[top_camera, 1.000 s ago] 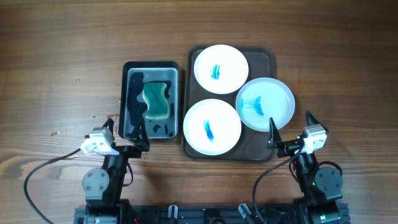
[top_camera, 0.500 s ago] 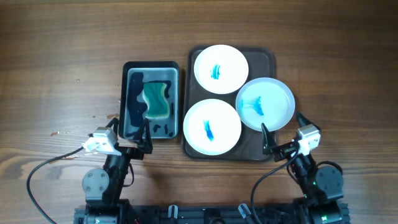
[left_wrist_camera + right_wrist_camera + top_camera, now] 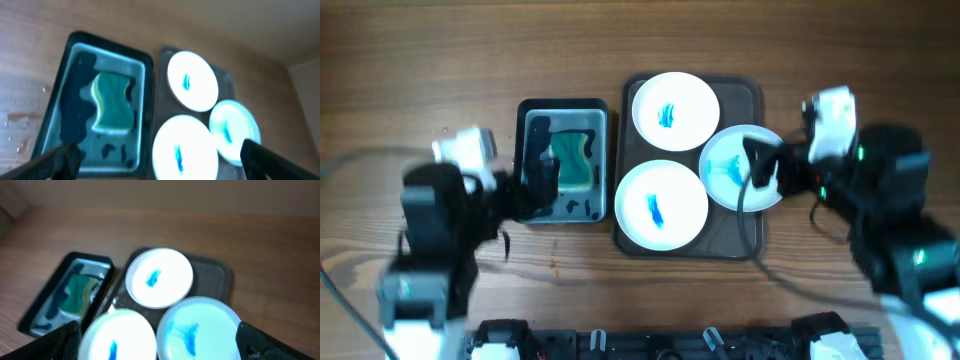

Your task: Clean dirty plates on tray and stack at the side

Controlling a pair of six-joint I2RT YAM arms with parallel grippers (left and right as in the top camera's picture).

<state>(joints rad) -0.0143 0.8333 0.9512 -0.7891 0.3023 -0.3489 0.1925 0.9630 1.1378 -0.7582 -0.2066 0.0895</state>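
Observation:
My right gripper needs to go down and to the left in the overhead view onto the near plate's rim (image 3: 706, 215) (image 3: 154, 350) opposite the bin, where bare tray leaves finger room.
Three white plates smeared with blue lie on a dark tray (image 3: 748, 95): a far plate (image 3: 675, 110), a near plate (image 3: 661, 204) and a right plate (image 3: 735, 165). A green and yellow sponge (image 3: 571, 160) lies in a dark bin of water (image 3: 565, 104) left of the tray. My left gripper (image 3: 538, 185) hangs open and empty over the bin; its view (image 3: 160, 165) shows the sponge (image 3: 112, 102) and the plates. My right gripper (image 3: 767, 170) hangs open and empty over the right plate's edge; its view (image 3: 160, 342) shows the right plate (image 3: 200, 327) below.
The bin and the tray stand side by side mid-table, almost touching. Bare wooden table lies left of the bin, right of the tray and behind both. A few water drops lie on the wood near the bin's front left (image 3: 15, 120).
Both arms have lifted from the front edge and swung forward. The left gripper now hangs over the bin, the right over the right plate. Plates and sponge have not moved.

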